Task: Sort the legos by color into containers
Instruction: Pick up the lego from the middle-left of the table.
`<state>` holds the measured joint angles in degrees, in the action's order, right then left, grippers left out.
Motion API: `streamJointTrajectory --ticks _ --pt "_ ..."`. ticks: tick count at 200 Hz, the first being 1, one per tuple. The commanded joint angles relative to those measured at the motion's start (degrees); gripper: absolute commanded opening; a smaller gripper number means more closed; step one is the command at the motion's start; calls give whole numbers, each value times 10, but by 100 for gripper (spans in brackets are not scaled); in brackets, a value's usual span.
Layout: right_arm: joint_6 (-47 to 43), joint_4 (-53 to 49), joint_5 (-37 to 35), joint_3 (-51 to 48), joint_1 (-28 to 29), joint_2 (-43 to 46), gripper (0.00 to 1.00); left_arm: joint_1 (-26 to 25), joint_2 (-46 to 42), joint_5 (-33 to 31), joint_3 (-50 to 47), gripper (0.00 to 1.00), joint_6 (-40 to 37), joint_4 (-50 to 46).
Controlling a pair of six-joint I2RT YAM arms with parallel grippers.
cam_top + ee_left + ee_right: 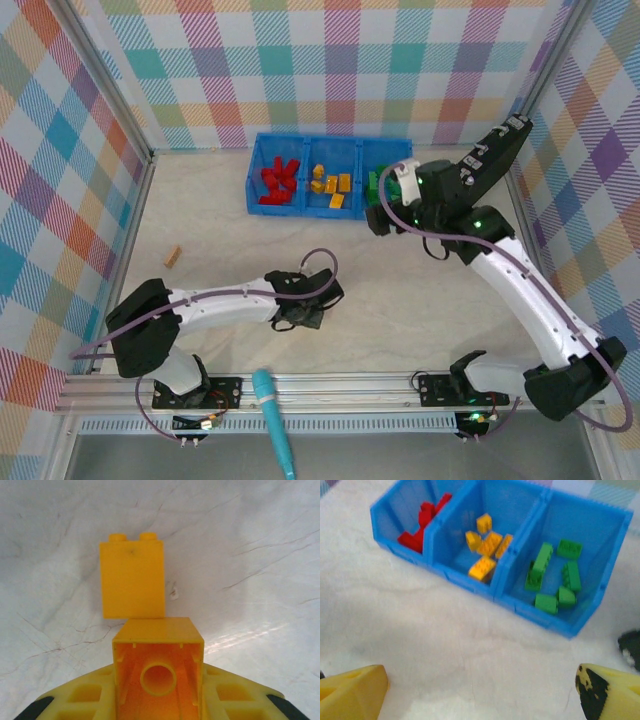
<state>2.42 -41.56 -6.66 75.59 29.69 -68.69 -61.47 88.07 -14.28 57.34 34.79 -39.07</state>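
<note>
The yellow lego in my left gripper goes up and outward over the blue container's middle section (332,182) next for release, since yellow legos lie in there.
My left gripper (300,318) (159,680) is low over the middle of the table, shut on a yellow lego (159,650) whose hollow underside faces the camera. A second yellow lego (132,577) lies on the table just beyond it, studs pointing away. The blue container (300,210) (465,575) stands at the back with red legos (278,182) (422,525) in its left compartment, yellow legos (330,187) (485,545) in the middle and green legos (373,185) (552,575) on the right. My right gripper (385,215) (480,695) hangs open in front of the green compartment, holding nothing.
A small tan wooden block (172,256) lies near the left wall. A teal marker (275,420) rests across the front rail. Plaid walls close in the table on three sides. Something black (631,647) sits at the right edge of the right wrist view.
</note>
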Motion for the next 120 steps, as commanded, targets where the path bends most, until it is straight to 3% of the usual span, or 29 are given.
streamJointTrajectory --ticks 1,29,57,120 --pt "27 -61 -8 -42 0 45 97 -4 -29 -30 78 24 -43 -73" --pt "49 -68 9 -85 0 105 99 23 -13 -53 173 24 -87 -89" --pt "54 -77 26 -102 0 138 99 67 18 -54 236 23 -123 -46" --pt "57 -69 28 -135 0 151 99 162 163 -76 396 23 -218 38"
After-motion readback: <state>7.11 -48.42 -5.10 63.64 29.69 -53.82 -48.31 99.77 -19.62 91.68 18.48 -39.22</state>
